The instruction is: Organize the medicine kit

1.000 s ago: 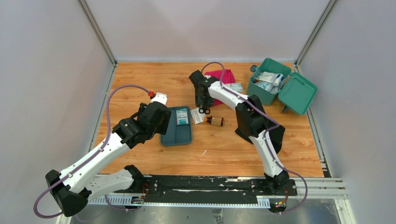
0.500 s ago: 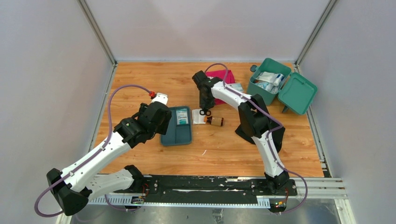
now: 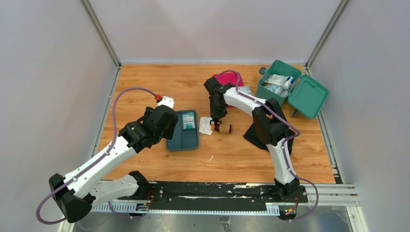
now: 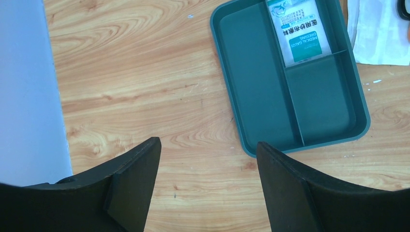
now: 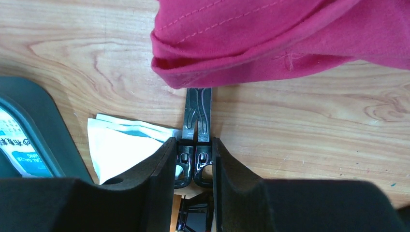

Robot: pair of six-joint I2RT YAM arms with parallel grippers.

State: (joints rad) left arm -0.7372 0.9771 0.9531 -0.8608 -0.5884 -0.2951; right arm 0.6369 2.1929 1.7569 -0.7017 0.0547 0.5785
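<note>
The tray's long empty section [image 3: 175, 141] fits the length of the scissors. Next, I will move my right gripper over it, to the left in the top view, and let go of the scissors.
The teal medicine kit [image 3: 270, 92] stands open at the back right, its lid [image 3: 308, 96] lying flat beside it and white packets inside. My right gripper [image 5: 193, 141] is shut on the handles of small black scissors [image 5: 198, 108]; their blades point at the pink cloth [image 5: 290, 34]. In the top view that gripper [image 3: 215, 123] sits between a white packet [image 3: 205, 124] and a brown bottle [image 3: 225, 128]. My left gripper [image 4: 208, 150] hangs open over bare wood, just left of the dark-teal tray [image 4: 256, 87]. The tray holds a gauze packet [image 4: 297, 34].
The pink cloth [image 3: 231, 78] lies at the back centre, with a small packet [image 3: 245, 90] beside it. A black cloth [image 3: 250, 137] shows under the right arm. Grey walls enclose the table on the left, back and right.
My right gripper has come toward the near side and carried the scissors along by their handles. The left arm has not moved.
</note>
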